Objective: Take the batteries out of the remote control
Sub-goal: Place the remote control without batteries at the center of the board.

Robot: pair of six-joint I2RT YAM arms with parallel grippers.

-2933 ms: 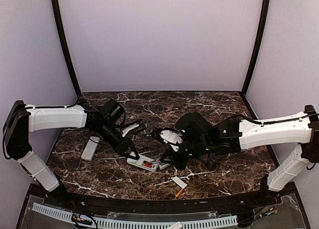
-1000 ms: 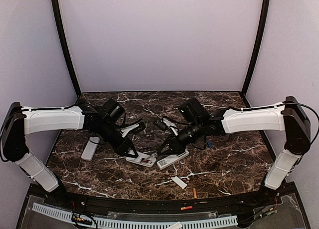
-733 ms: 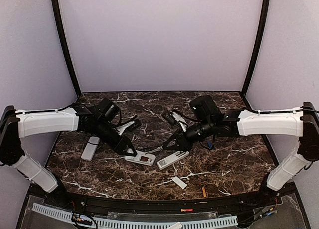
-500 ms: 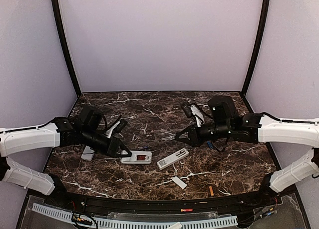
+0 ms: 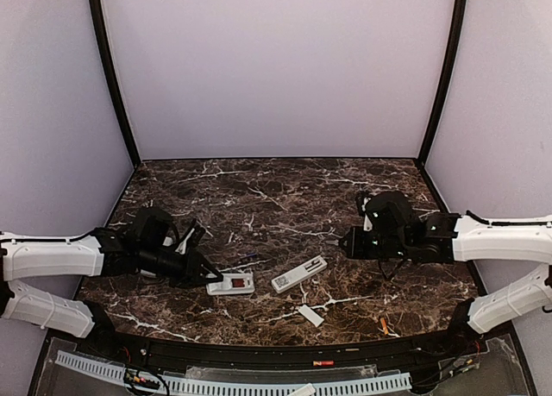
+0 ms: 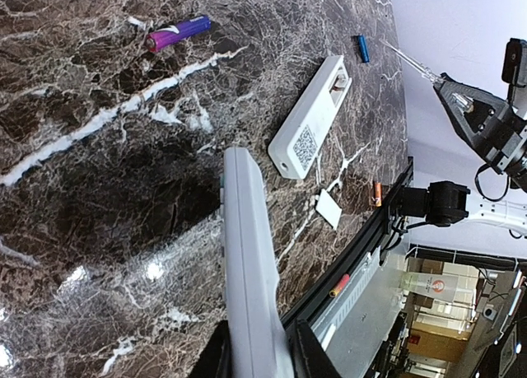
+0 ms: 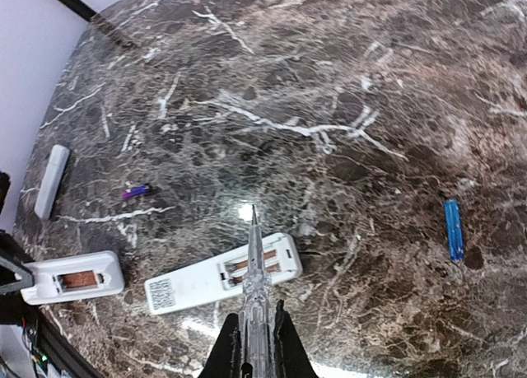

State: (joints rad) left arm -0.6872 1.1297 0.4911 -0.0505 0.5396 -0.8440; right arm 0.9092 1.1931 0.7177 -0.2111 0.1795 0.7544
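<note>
My right gripper should go down toward the table (image 5: 344, 261) (image 7: 375, 245) between the free remote and the blue battery, where the clear pointed tool has room.
My left gripper (image 6: 257, 357) is shut on the end of a white remote control (image 6: 247, 271), also low on the left of the table (image 5: 228, 284), with something reddish in its open compartment. A second remote (image 7: 222, 273) lies free in the middle, its compartment showing only springs. My right gripper (image 7: 255, 329) is shut on a clear pointed tool (image 7: 254, 263), raised right of that remote. Loose batteries lie on the table: purple (image 7: 136, 192), blue (image 7: 452, 228) and orange (image 5: 384, 325).
A small white cover (image 5: 310, 316) lies near the front edge. A third remote (image 7: 51, 180) rests at far left. A red battery (image 6: 338, 286) sits beyond the table's front edge. The enclosure's walls close in the back and both sides.
Both arms have drawn back to their own sides. The left one dragged its remote leftward and nearer. The right one left the middle remote. The orange battery rolled right along the front edge.
</note>
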